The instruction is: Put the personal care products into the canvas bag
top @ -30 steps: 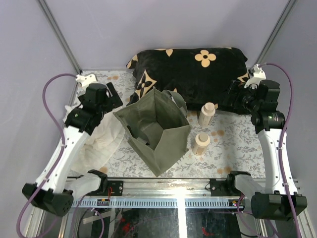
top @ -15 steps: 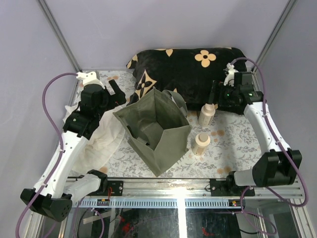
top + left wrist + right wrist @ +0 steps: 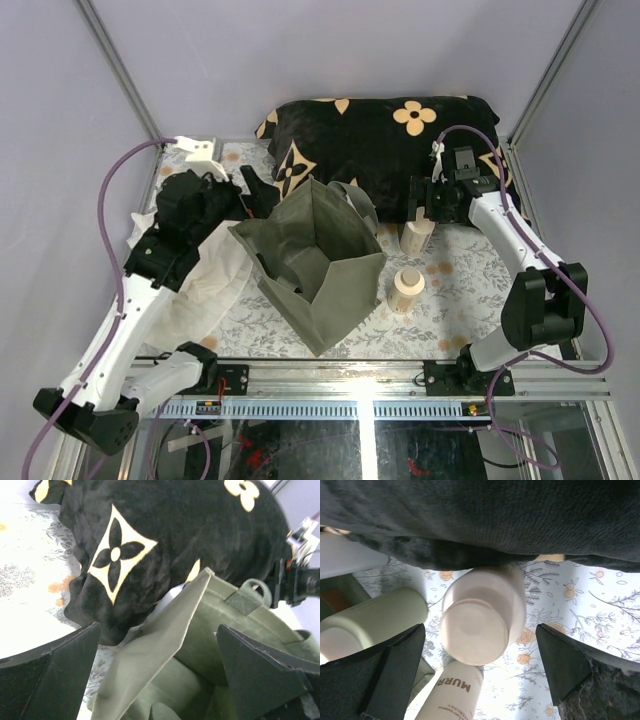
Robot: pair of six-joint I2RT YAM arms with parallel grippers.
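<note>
The left gripper moves toward the bag (image 3: 312,262) next. Then its fingers tip down over the bag's edge beside the white cloth, since that edge runs between them.
The olive-green canvas bag (image 3: 312,262) stands open in the middle of the table. Two beige bottles stand upright to its right, one farther (image 3: 417,233) and one nearer (image 3: 406,289). My right gripper (image 3: 421,200) is open just above the far bottle. In the right wrist view that bottle's cap (image 3: 481,622) lies between my spread fingers, untouched, with the nearer bottle (image 3: 452,695) below it. My left gripper (image 3: 256,188) is open at the bag's far left corner. In the left wrist view the bag's rim (image 3: 187,612) and a handle (image 3: 248,596) lie between my fingers.
A black cushion with tan flower marks (image 3: 380,135) lies along the back, right behind the far bottle and the bag. A white cloth (image 3: 200,285) is crumpled left of the bag. The metal rail (image 3: 370,408) runs along the near edge.
My right gripper has swung left from the back right corner to above the far bottle. My left gripper has moved right toward the bag's far corner. The bottles and bag have not moved.
</note>
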